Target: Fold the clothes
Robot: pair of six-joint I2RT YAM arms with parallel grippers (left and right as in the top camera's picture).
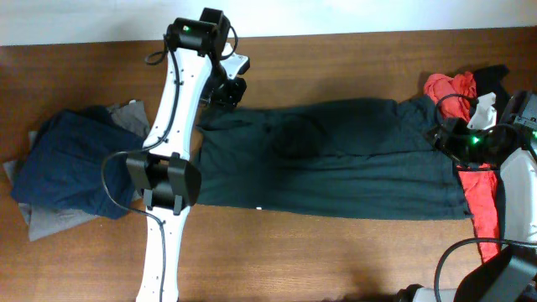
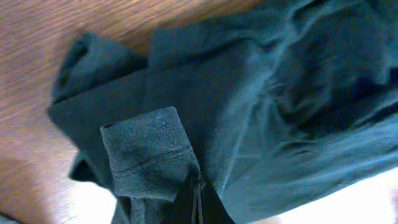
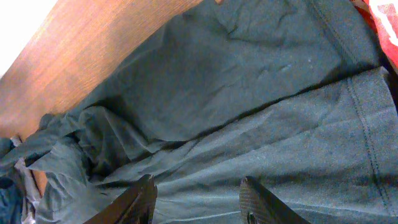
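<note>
My left gripper will move back from the shirt's far corner over the shirt's end by the navy piece and let go of the cuff [image 2: 146,155], because green fabric lies spread there.
A large dark green shirt [image 1: 336,159] lies spread flat across the middle of the table. At its far left corner, my left gripper [image 1: 228,91] is shut on the shirt. In the left wrist view the fingers [image 2: 198,202] are pinched together at a bunched sleeve cuff [image 2: 146,155]. My right gripper [image 1: 442,136] is over the shirt's right edge. It [image 3: 199,190] is open, and only flat green fabric [image 3: 249,106] lies under the gap. A navy blue piece [image 1: 67,164] lies on grey shorts [image 1: 50,222] at the left. A red shirt [image 1: 478,197] and a black garment [image 1: 495,80] lie at the right.
The brown wooden table [image 1: 336,252] shows along the front and back of the shirt. My left arm [image 1: 168,168] reaches across the shirt's left end, next to the navy pile. Black cables [image 1: 470,252] loop near my right arm at the front right.
</note>
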